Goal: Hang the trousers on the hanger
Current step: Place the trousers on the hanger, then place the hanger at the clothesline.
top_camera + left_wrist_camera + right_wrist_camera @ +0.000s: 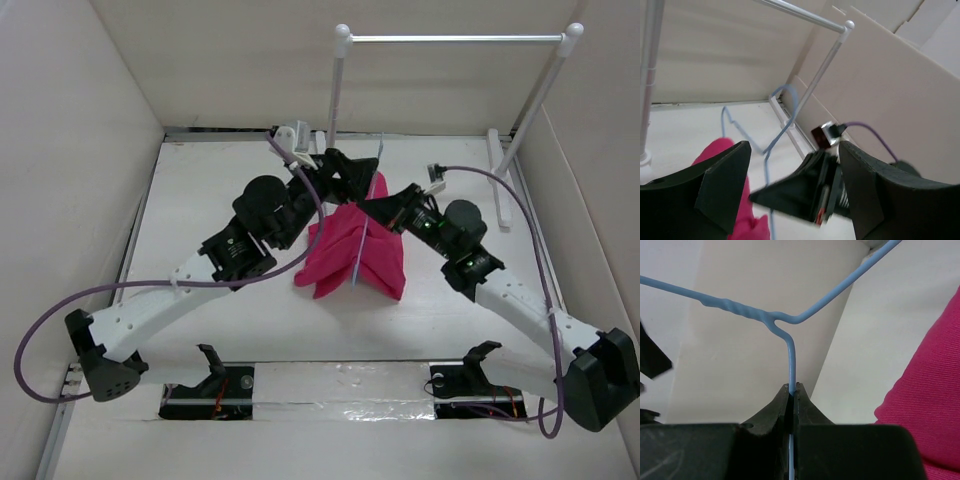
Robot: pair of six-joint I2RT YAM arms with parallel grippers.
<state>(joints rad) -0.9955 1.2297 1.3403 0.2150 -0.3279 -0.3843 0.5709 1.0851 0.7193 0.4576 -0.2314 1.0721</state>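
Observation:
I will raise my right gripper outward and to the right in the top view next, and let go of the hanger (357,255) on the silver bar, because the trousers already hang over both sides of the hanger's wire.
The magenta-pink trousers (345,250) are bunched at the table's middle, with cloth on both sides of a pale-blue wire of the hanger (357,255). My right gripper (380,207) is shut on the hanger wire (785,320) just below its twisted neck, and the trousers (932,405) lie at its right. My left gripper (347,177) is open and empty just behind the trousers. In the left wrist view the gripper (795,190) frames my right gripper, with the hanger's hook (787,95) and the trousers (715,152) beyond.
A white-posted rack with a silver bar (450,38) stands at the back right and also shows in the left wrist view (805,12). White walls enclose the table on the left, back and right. Purple cables loop beside both arms.

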